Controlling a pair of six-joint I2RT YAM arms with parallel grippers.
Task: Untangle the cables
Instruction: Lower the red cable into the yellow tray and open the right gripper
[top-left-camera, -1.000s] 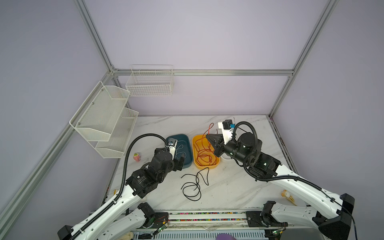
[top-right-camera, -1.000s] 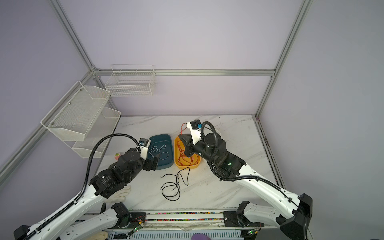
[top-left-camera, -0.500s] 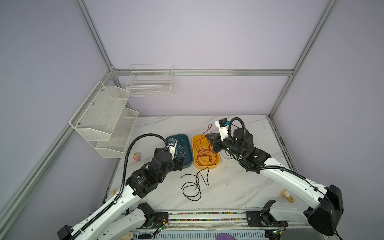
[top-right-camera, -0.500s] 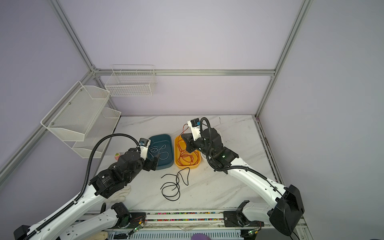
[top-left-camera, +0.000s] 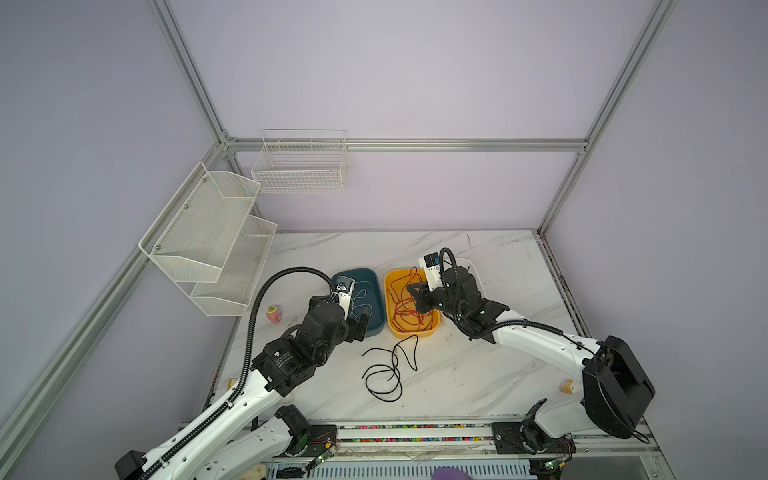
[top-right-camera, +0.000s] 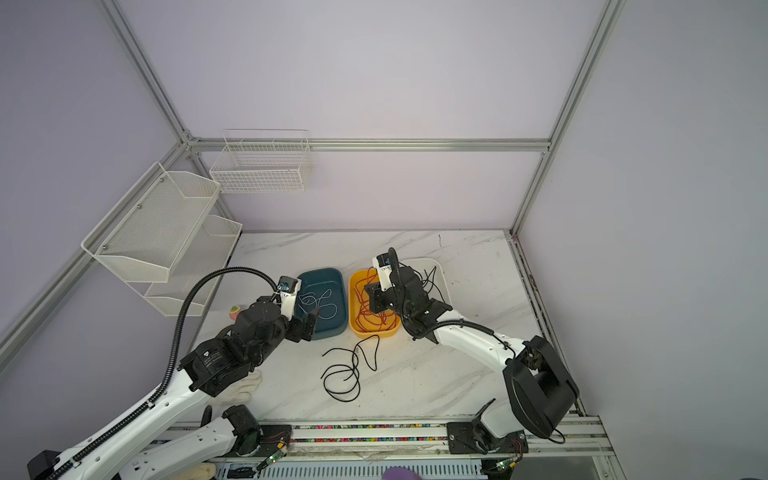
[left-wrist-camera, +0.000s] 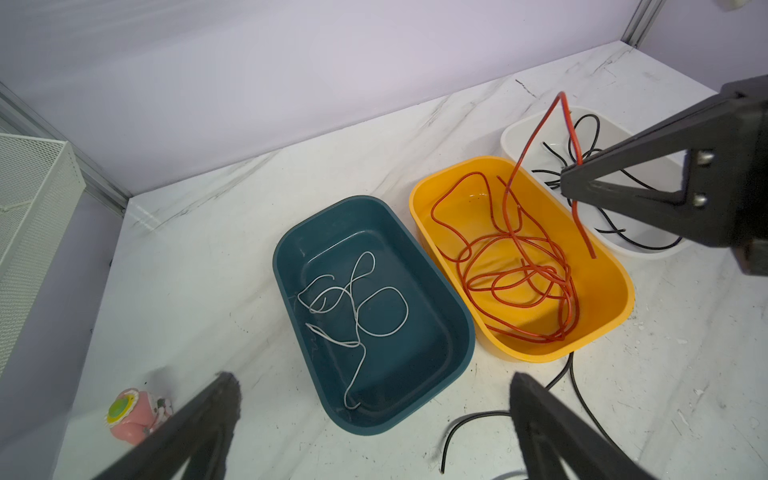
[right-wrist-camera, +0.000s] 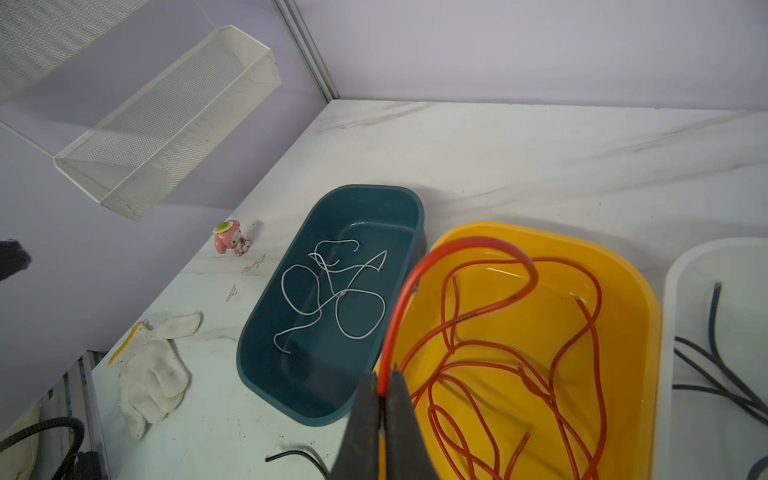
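Observation:
The right gripper moves down into the yellow bin (top-left-camera: 413, 333) next, onto the coil in its near half. Then it releases the red cable where its other loops lie.
My right gripper (right-wrist-camera: 383, 380) is shut on a red cable (right-wrist-camera: 469, 243) that arches up from the coil in the yellow bin (top-left-camera: 413, 333). In both top views it hangs over that bin's right side. A white cable (left-wrist-camera: 357, 299) lies curled in the teal bin (left-wrist-camera: 457, 332). A black cable (top-left-camera: 390, 365) lies looped on the marble table in front of the bins. More black cables (top-right-camera: 430, 278) rest in a white bin (top-right-camera: 440, 274) behind the right arm. My left gripper (left-wrist-camera: 372, 378) stands wide open and empty at the teal bin's near end.
White mesh shelves (top-left-camera: 208, 232) and a wire basket (top-left-camera: 299, 166) hang on the walls at the back left. A small pink toy (top-left-camera: 273, 313) stands left of the teal bin. A white glove (right-wrist-camera: 151, 370) lies near the table's front left edge.
The right arm has stretched forward and come down over the yellow bin, keeping the red cable pinched. The left arm and the black cable on the table have not moved.

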